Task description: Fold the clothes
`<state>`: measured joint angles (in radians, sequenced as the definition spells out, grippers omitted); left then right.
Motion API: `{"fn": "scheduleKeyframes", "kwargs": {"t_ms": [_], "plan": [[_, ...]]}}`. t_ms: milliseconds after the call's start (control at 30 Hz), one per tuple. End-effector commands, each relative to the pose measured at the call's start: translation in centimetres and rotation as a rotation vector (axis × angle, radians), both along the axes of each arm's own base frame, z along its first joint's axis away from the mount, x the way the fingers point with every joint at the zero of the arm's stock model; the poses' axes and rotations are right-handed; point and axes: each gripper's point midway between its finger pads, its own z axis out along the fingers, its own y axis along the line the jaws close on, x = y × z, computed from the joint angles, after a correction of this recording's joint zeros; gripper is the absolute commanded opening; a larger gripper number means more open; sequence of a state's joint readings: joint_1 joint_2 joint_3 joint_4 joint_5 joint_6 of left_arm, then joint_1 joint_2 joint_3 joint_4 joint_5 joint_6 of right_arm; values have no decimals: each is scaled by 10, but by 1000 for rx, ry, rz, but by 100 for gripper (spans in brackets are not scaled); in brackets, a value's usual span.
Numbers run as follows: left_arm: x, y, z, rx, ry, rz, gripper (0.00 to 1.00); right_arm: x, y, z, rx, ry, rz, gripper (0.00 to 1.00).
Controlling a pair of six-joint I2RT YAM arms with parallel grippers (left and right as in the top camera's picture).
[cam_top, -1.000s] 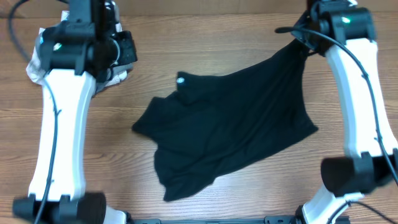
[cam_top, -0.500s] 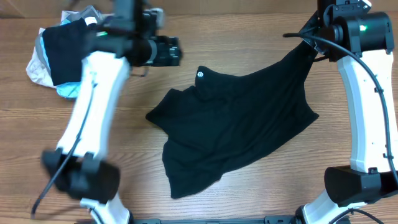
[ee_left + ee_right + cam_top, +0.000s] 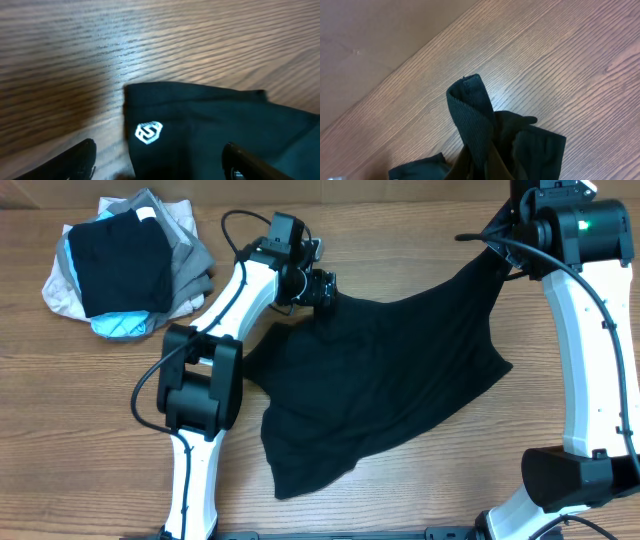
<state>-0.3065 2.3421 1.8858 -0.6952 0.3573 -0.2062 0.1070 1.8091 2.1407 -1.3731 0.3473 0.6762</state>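
My left gripper is open, with the shirt's corner with the white logo (image 3: 322, 282) (image 3: 149, 132) still below its fingers. It needs to go down onto that corner next and close there.
The clothes, a black shirt (image 3: 390, 380), lie spread over the middle of the table. Its far-left corner carries a small white logo (image 3: 149, 132). My left gripper (image 3: 322, 288) hovers over that corner, open. In the left wrist view the corner (image 3: 200, 125) lies between my two fingers (image 3: 80, 160), neither touching it. My right gripper (image 3: 497, 252) at the far right is shut on the shirt's ribbed hem (image 3: 470, 110) and holds that end lifted off the table. In the right wrist view the fabric bunches around the right gripper (image 3: 487, 167).
A stacked pile of black, grey, beige and light-blue garments (image 3: 125, 265) sits at the far left corner. The left arm (image 3: 235, 300) stretches from the near edge across the shirt's left side. Bare wooden table (image 3: 90, 410) surrounds the shirt.
The left arm swung from over the pile at the far left across to the shirt's logo corner, and its jaws opened. The right gripper kept its hold, nearly still.
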Motion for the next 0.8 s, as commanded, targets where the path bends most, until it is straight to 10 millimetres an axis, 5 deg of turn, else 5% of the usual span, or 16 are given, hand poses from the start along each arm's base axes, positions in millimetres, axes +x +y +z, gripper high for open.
{"fn": "scheduleKeyframes", "kwargs": {"t_ms": [0,367,467,600,767], "plan": [[-2,-7,-17,2,18,-7,84,0,-2,3,-18,-8,1,4],[11,-15,-51,0,4,27,75,-3,-1,1,-21,11,13,4],[7,-21,-61,3,13,15,60,-3,-2,1,-21,14,13,4],[4,-27,-63,5,16,3,4,-4,-2,0,-22,17,12,4],[9,-22,-40,25,12,16,4,-3,-2,1,-22,15,11,4]]}}
